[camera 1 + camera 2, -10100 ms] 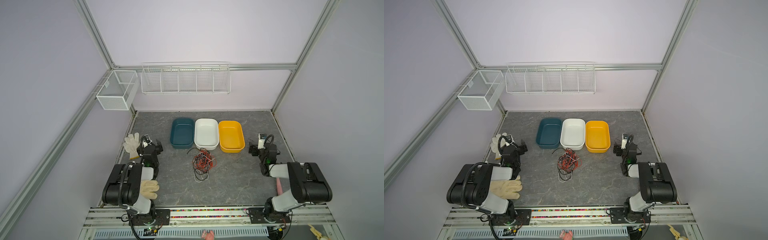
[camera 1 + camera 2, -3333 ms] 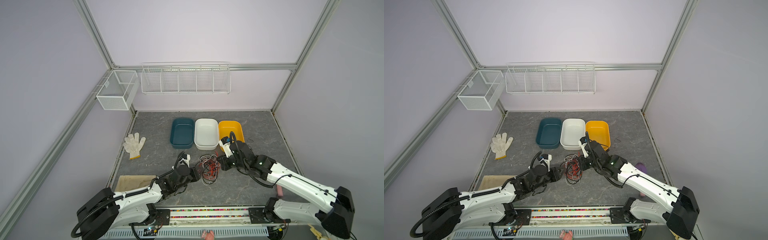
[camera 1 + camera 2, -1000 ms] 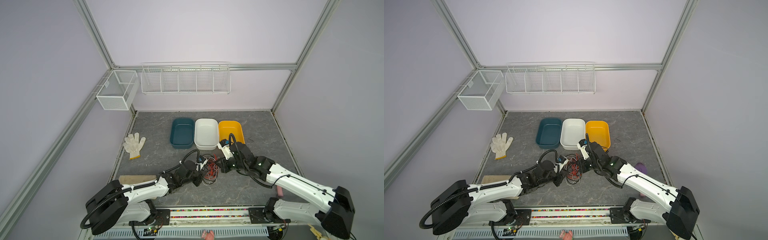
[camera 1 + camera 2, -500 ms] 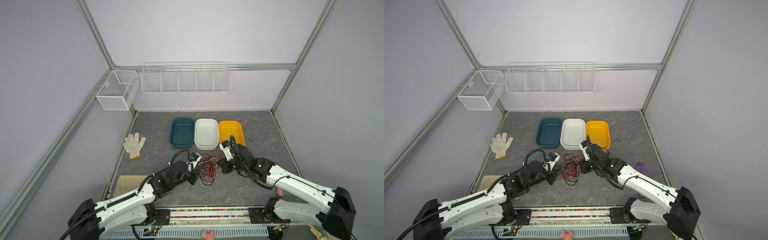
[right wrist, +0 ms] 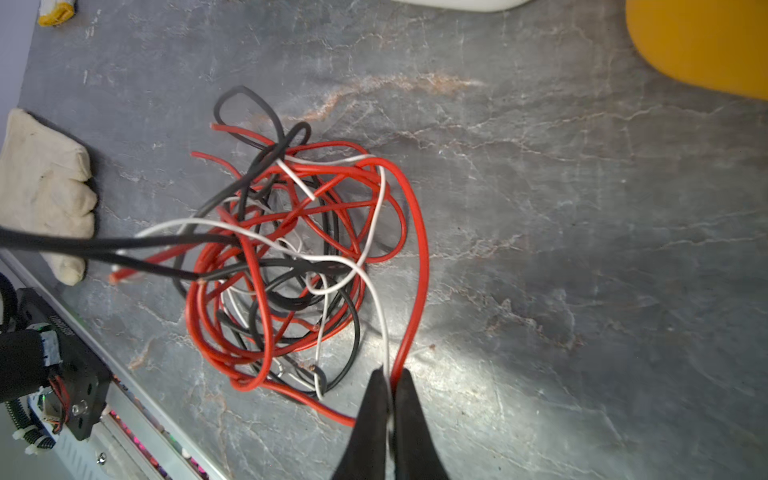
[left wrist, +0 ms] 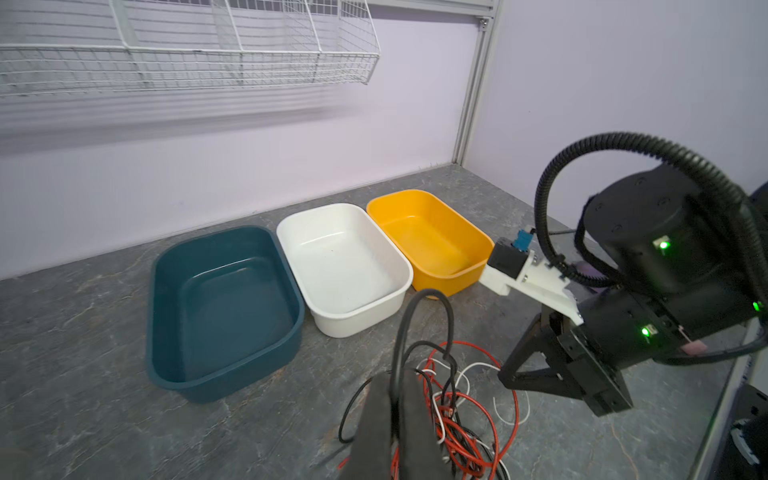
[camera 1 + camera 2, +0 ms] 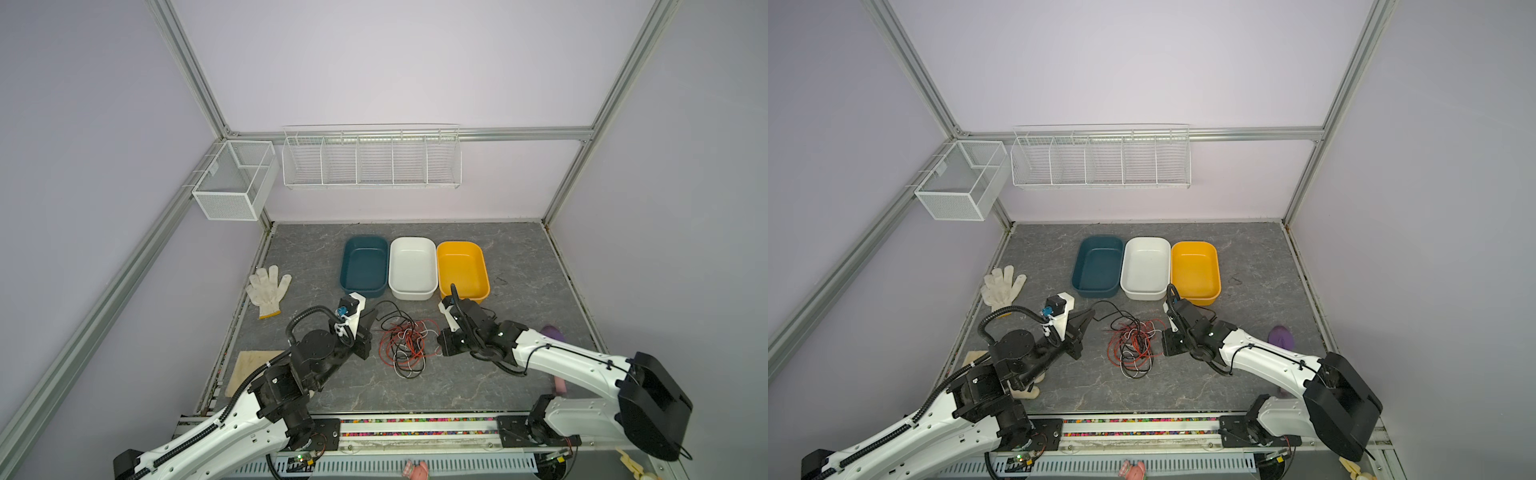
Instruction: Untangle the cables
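The tangle's edge (image 7: pixel 429 345) (image 5: pixel 358 318) is close beside the fingers of my right gripper, so the gripper will move a little toward the heap and open to let go of the white cable.
The cables (image 7: pixel 404 345) (image 7: pixel 1133 345) lie as one tangle of red, black and white strands in the middle of the table. My left gripper (image 7: pixel 372 317) (image 7: pixel 1090 316) stands just left of the tangle, shut on a black cable (image 6: pixel 419 299) that arches up from its fingertips (image 6: pixel 395 384) to the heap. My right gripper (image 7: pixel 439 337) (image 7: pixel 1163 340) is at the tangle's right edge. In the right wrist view it (image 5: pixel 390 374) is shut on a white cable (image 5: pixel 384 332), with a red cable (image 5: pixel 409 328) running in beside it.
Three empty bins stand behind the tangle: teal (image 7: pixel 364 266), white (image 7: pixel 412 268), yellow (image 7: pixel 462 268). A white glove (image 7: pixel 267 287) and a tan glove (image 7: pixel 248 365) lie at the left, a purple object (image 7: pixel 1281 336) at the right. Wire baskets (image 7: pixel 372 160) hang on the back wall.
My left gripper has shut on the black cable and drawn back to the left, pulling that strand out of the heap. The right gripper has stayed shut at the tangle's right edge.
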Robot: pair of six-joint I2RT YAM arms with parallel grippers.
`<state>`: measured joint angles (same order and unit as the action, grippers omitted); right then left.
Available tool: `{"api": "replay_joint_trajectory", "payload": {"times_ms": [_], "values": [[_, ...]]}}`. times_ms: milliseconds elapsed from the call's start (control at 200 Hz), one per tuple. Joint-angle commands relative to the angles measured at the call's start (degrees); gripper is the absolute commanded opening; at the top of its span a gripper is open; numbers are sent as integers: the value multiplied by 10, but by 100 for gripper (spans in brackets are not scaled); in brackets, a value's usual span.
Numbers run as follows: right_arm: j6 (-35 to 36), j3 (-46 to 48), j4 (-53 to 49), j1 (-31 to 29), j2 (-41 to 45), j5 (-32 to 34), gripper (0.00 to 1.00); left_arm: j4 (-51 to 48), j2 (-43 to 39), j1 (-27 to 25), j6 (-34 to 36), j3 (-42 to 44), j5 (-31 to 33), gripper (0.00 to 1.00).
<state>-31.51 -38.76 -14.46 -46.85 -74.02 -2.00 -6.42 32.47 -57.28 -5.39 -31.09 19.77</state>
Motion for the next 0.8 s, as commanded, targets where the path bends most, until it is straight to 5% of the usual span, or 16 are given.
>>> {"api": "replay_joint_trajectory", "payload": {"times_ms": [0,245,575,795], "values": [[-2,11,47,3,-4,-43,6,53,1,1,33,-18,74,0],[23,14,41,2,47,-59,10,33,36,6,60,-57,151,0],[83,-22,-12,2,119,-70,62,-17,18,6,39,-57,57,0],[107,-97,-20,-8,122,-119,76,-59,48,6,30,-80,-32,0]]}}
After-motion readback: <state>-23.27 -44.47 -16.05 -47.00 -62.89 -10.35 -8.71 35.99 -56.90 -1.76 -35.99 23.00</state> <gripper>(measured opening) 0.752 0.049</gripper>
